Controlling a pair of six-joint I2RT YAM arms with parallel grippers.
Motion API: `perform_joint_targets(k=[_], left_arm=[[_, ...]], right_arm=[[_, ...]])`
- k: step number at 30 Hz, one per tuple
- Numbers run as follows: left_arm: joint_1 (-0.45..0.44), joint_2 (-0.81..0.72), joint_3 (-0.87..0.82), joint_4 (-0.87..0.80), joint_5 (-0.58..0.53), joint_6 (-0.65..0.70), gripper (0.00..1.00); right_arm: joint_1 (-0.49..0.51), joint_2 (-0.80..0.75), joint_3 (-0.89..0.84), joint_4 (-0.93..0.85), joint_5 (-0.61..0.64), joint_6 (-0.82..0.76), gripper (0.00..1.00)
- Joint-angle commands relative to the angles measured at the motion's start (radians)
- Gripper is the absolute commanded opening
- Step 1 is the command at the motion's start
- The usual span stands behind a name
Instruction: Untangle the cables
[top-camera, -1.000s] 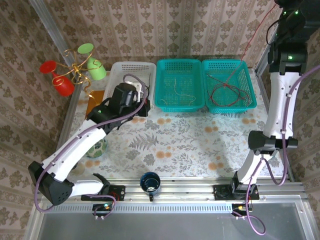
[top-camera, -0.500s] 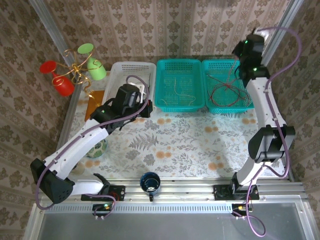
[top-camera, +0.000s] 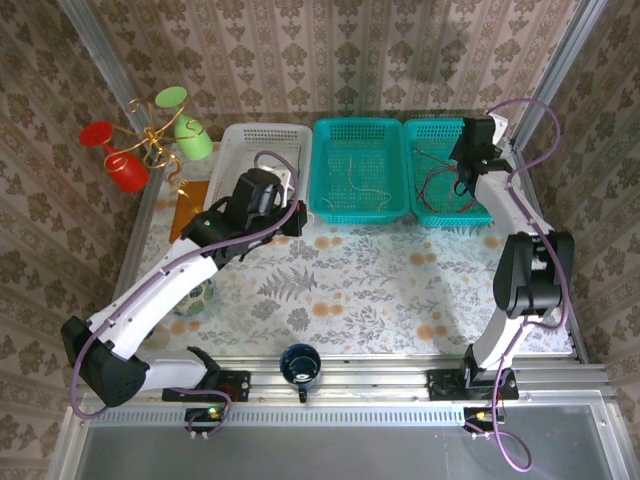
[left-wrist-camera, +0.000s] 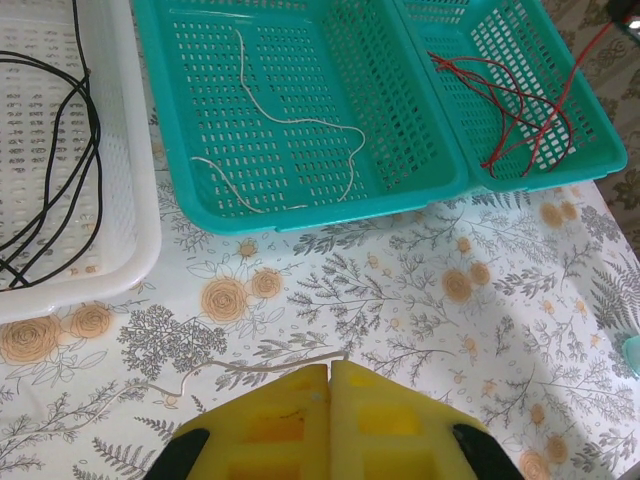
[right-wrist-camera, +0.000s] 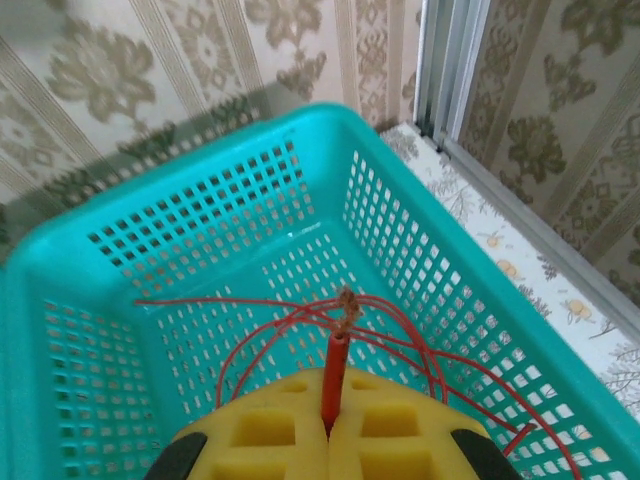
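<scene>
The robot's right gripper needs to go down toward the bottom of the teal basket and release the red cable's end, since the looped red cables lie below the gripper's fingers.
My right gripper (right-wrist-camera: 330, 388) (top-camera: 463, 176) is shut on the end of a red cable (right-wrist-camera: 337, 358) whose frayed copper tip sticks up past the pads. It hangs low over the right teal basket (right-wrist-camera: 200, 230) (top-camera: 500, 205), where the rest of the red cables (left-wrist-camera: 510, 100) lie looped. My left gripper (left-wrist-camera: 330, 368) (top-camera: 292, 218) is shut high above the flowered tablecloth in front of the baskets. A thin white cable (left-wrist-camera: 240, 368) runs from its tips off to the left. More white cable (left-wrist-camera: 300, 125) lies in the middle teal basket (top-camera: 360, 127). Black cables (left-wrist-camera: 70, 180) lie in the white basket (top-camera: 232, 140).
A stand with red and green plastic glasses (top-camera: 150, 135) is at the back left. A green patterned cup (top-camera: 195, 295) sits under the left arm, and a dark mug (top-camera: 300, 362) at the near edge. A metal frame post (right-wrist-camera: 450, 60) rises behind the right basket.
My right arm has come down from high at the back right into the right basket, bringing the red cable's end with it. My left gripper has edged slightly right.
</scene>
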Motion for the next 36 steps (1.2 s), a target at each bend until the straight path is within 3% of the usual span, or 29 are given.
perform_joint_targets(k=[1, 11, 23, 31, 36], left_arm=[[-0.011, 0.005, -0.008, 0.004, 0.005, -0.019, 0.00], [-0.020, 0.006, -0.013, 0.002, -0.001, -0.023, 0.00], [-0.026, -0.011, -0.011, -0.018, -0.016, -0.024, 0.00], [-0.028, -0.017, 0.009, -0.037, -0.026, -0.014, 0.00], [-0.027, -0.020, 0.055, -0.061, -0.025, 0.002, 0.00]], right_arm=[[-0.002, 0.094, 0.104, -0.125, 0.015, 0.043, 0.00], [0.004, 0.323, 0.255, -0.423, -0.053, 0.197, 0.00], [-0.007, 0.480, 0.419, -0.577, -0.148, 0.211, 0.01], [-0.025, 0.377, 0.410, -0.569, -0.143, 0.202, 0.56], [-0.026, 0.259, 0.344, -0.540, -0.127, 0.196, 0.72]])
